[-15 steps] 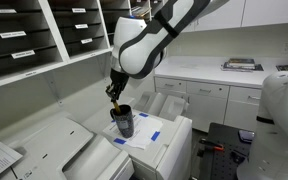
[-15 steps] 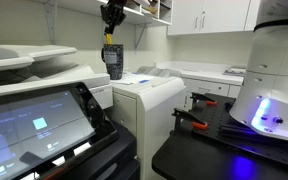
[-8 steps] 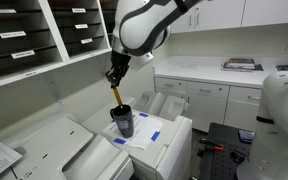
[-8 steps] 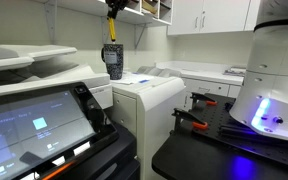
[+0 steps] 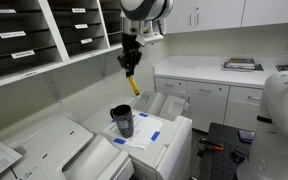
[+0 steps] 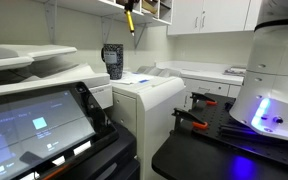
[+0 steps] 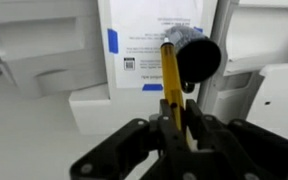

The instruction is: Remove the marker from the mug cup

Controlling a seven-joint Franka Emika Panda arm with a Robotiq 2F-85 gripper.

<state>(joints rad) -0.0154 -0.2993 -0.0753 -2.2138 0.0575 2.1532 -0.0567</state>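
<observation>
Next, my gripper needs to lower and tilt to release the yellow-orange marker (image 5: pixel 133 85) onto the white sheet beside the mug (image 5: pixel 144 132), since that open paper lies below my gripper.
My gripper (image 5: pixel 130 65) is shut on the yellow-orange marker (image 5: pixel 133 85) and holds it in the air, well above the mug. The marker hangs down from the fingers, also seen in an exterior view (image 6: pixel 130 19) and in the wrist view (image 7: pixel 172 80). The dark mug cup (image 5: pixel 123 121) stands upright on a white sheet with blue tape on top of the white printer. It also shows in an exterior view (image 6: pixel 112 60) and from above in the wrist view (image 7: pixel 196 54). The marker's tip is clear of the mug's rim.
The white printer (image 5: pixel 164 135) bears the sheet and the mug. A larger copier (image 5: pixel 54 150) stands beside it. Shelves with black trays (image 5: pixel 34 40) are on the wall behind. A counter with cabinets (image 5: pixel 214 85) runs along the far wall.
My gripper has risen and moved sideways with the marker. The marker came fully out of the mug and now hangs above it. The mug has not moved.
</observation>
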